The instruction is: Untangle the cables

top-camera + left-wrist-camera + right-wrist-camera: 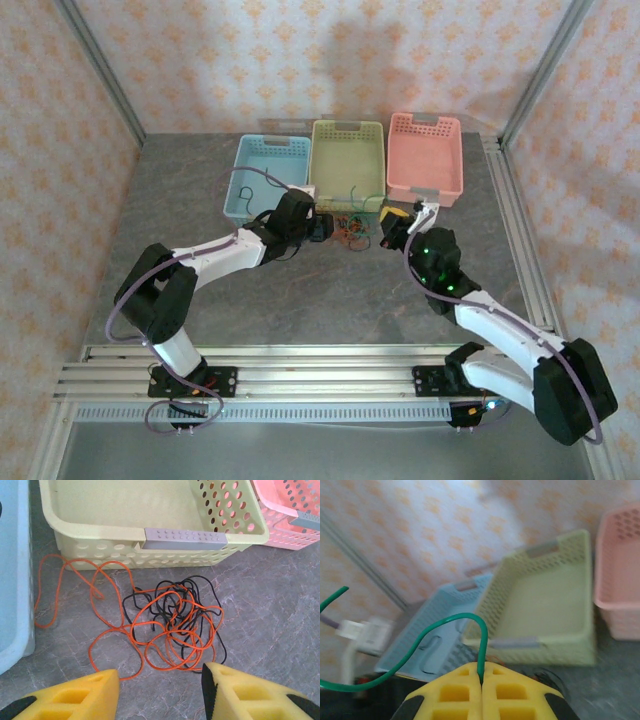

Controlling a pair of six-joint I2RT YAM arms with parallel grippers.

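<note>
My right gripper holds the thin green cable and will next move outward over the open inside of the pink basket (425, 155) (623, 562) to let go, as that basket is outward of my fingertips.
The cables (172, 625) lie as a loose tangle of orange-red and black wires on the grey table, just in front of the yellow-green basket (100, 530). One orange loop trails off to the left. My left gripper (160, 690) hovers over the near edge of the tangle, open, with bare table between its yellow fingers (235, 690). From above, the tangle (350, 226) sits between my left gripper (320, 228) and my right gripper (393, 227). My right gripper (481, 674) is shut on a thin green cable (445, 622), which arches up and away to the left.
Three baskets stand in a row behind the tangle: blue (250, 185), yellow-green (347, 135) and pink (425, 185). Patterned walls and metal frame posts close in the table. An aluminium rail (300, 365) runs along the near edge.
</note>
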